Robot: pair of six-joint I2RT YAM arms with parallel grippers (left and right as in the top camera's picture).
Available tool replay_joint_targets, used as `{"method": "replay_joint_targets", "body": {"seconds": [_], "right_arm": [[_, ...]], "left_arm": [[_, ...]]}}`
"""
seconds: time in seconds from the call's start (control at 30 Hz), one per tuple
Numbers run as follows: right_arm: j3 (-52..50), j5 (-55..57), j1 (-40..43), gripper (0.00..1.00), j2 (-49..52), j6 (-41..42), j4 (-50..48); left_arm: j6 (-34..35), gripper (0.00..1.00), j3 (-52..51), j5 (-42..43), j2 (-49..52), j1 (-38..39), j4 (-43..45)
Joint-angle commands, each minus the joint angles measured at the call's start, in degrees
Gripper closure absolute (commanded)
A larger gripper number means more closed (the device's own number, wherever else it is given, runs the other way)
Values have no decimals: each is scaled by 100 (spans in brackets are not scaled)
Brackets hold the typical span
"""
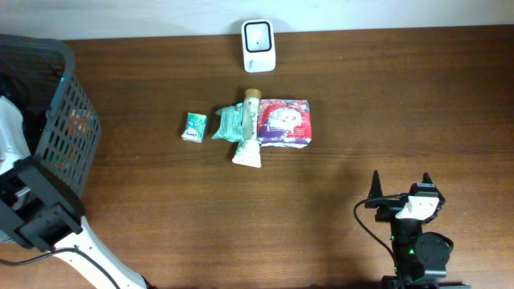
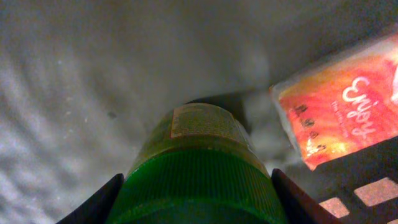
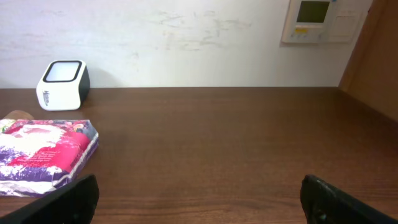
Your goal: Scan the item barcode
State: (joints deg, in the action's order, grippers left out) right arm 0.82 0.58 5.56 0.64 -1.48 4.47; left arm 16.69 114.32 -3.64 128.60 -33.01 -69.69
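Note:
The spot beside the small green packet lies to my left gripper's right in the overhead view, so next my left gripper should lift, then lower and release the jar there.
In the left wrist view a jar with a ribbed green cap (image 2: 198, 180) and a yellow-green label lies inside the basket (image 1: 56, 120). My left gripper (image 2: 198, 208) has its dark fingers (image 2: 99, 202) pressed on both sides of the cap. In the overhead view this gripper is hidden within the basket. The white barcode scanner (image 1: 259, 46) stands at the table's far edge, also visible in the right wrist view (image 3: 63, 84). My right gripper (image 1: 401, 181) rests open near the front right, with nothing between its fingers (image 3: 74, 199).
An orange packet (image 2: 342, 118) lies next to the jar in the basket. Mid-table lie a small green packet (image 1: 193, 127), a green pouch (image 1: 229, 123), a tube (image 1: 250, 128) and a pink-purple packet (image 1: 284, 123).

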Motion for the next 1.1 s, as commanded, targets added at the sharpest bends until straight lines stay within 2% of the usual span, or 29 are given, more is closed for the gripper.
{"method": "replay_joint_targets", "body": {"seconds": [0.0,0.1,0.17,0.27,0.33,0.43,0.57,0.63,0.7,0.73,0.77,0.83,0.93,1.07], "right_arm": [[-50,9,-35,1,-35,44,11],[-50,11,-35,1,-35,42,11],[-50,11,-35,1,-33,42,11],[-50,11,-35,1,-33,42,11],[-50,9,-35,1,-35,42,11],[-50,11,-35,1,-35,42,11],[-50,11,-35,1,-33,42,11],[-50,11,-35,1,-35,44,11],[-50,11,-35,1,-35,42,11],[-50,11,-35,1,-35,42,11],[-50,11,-35,1,-35,42,11],[-50,11,-35,1,-35,42,11],[-50,9,-35,1,-35,42,11],[-50,11,-35,1,-35,42,11]], "left_arm": [[-4,91,382,-66,81,-55,-345],[0,92,1453,-24,76,-63,-992],[2,91,2514,-24,76,-79,-1541],[83,89,4878,892,37,-234,-2524],[83,87,6485,1342,-76,-396,-2704],[195,85,6546,1419,-1071,-426,-2704],[164,84,6540,2844,-1947,-356,-2702],[138,85,6524,3237,-2002,177,-2702],[-164,85,6227,3056,-1987,1003,-2702],[-181,84,5890,2708,-1987,1458,-2702],[-179,83,5134,1784,-1976,2251,-2673],[-184,83,3615,841,-1961,3147,-2243],[-179,81,1576,181,-1961,3790,-782],[-179,76,-577,-527,-1954,3882,1335]]}}
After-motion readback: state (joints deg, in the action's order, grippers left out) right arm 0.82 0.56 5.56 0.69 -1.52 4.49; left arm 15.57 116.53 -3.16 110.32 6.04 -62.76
